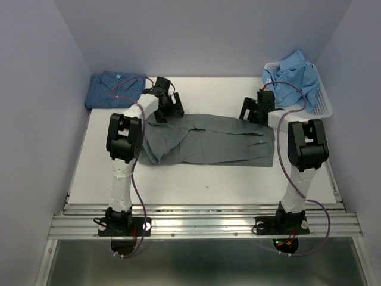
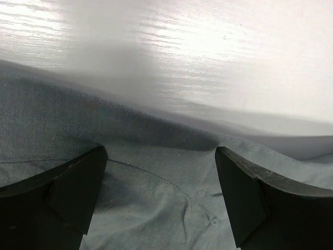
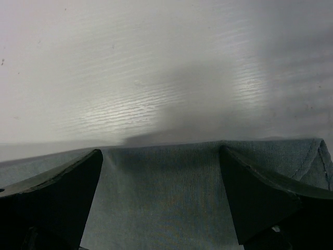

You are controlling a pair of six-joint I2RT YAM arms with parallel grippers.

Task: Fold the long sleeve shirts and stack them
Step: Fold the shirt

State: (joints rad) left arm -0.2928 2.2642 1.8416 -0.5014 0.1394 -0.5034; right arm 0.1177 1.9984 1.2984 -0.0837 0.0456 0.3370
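Observation:
Cloth is bunched at the grey shirt's short end (image 1: 146, 143), so I will move my left gripper back and sideways to that end, which is to the gripper's left in the top view.
The mid-grey shirt (image 1: 208, 140) lies spread sideways across the middle of the table. My left gripper (image 1: 169, 108) is low at its far left edge and my right gripper (image 1: 253, 111) is low at its far right edge. In the left wrist view the gripper (image 2: 161, 177) is open, with wrinkled grey cloth (image 2: 156, 208) lying between the wide-apart fingers. In the right wrist view the gripper (image 3: 161, 177) is open too, with the shirt's flat far edge (image 3: 161, 208) between its fingers. The dark blue dotted shirt (image 1: 113, 89) lies folded at the back left. The light blue shirt (image 1: 297, 74) is heaped in the basket.
A white mesh basket (image 1: 324, 106) stands at the back right corner against the wall. Lilac walls close in the table on three sides. A metal rail (image 1: 202, 223) with the arm bases runs along the near edge.

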